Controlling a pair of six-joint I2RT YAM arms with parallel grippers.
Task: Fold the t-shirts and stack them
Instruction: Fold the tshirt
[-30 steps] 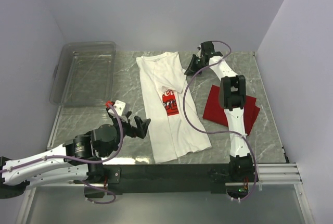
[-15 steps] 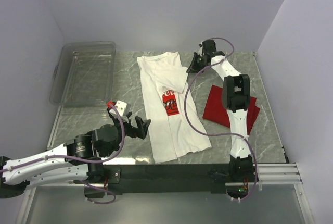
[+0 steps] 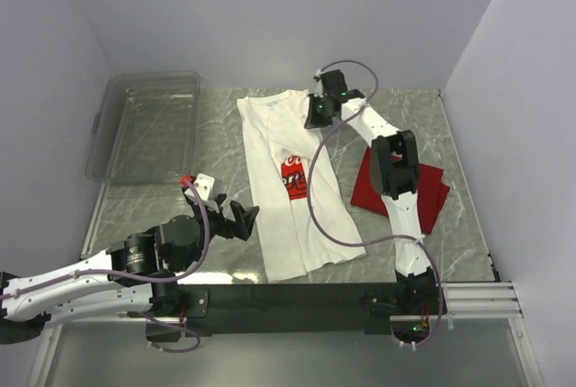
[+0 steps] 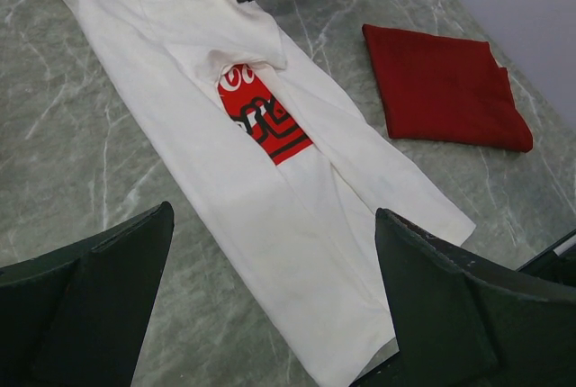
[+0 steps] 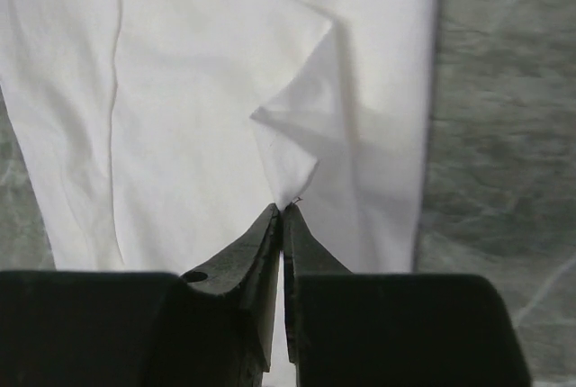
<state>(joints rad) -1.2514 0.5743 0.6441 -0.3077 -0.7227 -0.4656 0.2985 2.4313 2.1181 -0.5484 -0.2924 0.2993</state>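
Note:
I will next pull my left gripper back, turn it and lower it onto the bin-side corner (image 3: 271, 277) (image 4: 330, 374), since the hem that is still flat is below and back from the gripper.
The white t-shirt (image 3: 281, 225) lies lengthwise mid-table, both sides folded inward so that only a strip of its red print (image 3: 294, 176) shows. At the shirt's far right shoulder, my right gripper (image 3: 315, 113) is shut on a corner of white cloth (image 5: 292, 148), lifted into a small peak; the fingertips (image 5: 270, 225) pinch it tightly. The red t-shirt (image 3: 430, 191) lies folded flat at the right, partly under the right arm. My left gripper (image 3: 236, 216) hovers open at the white shirt's near left edge (image 4: 270, 225), with nothing between its fingers.
A clear plastic bin (image 3: 144, 126) stands at the far left of the table. Grey marble table top (image 3: 216, 153) shows between the bin and the white shirt. The black near edge (image 3: 297, 297) runs just below the shirt's hem.
My right gripper has moved left from beside the shirt's right shoulder onto the shirt, carrying the sleeve cloth inward. The left arm has barely moved.

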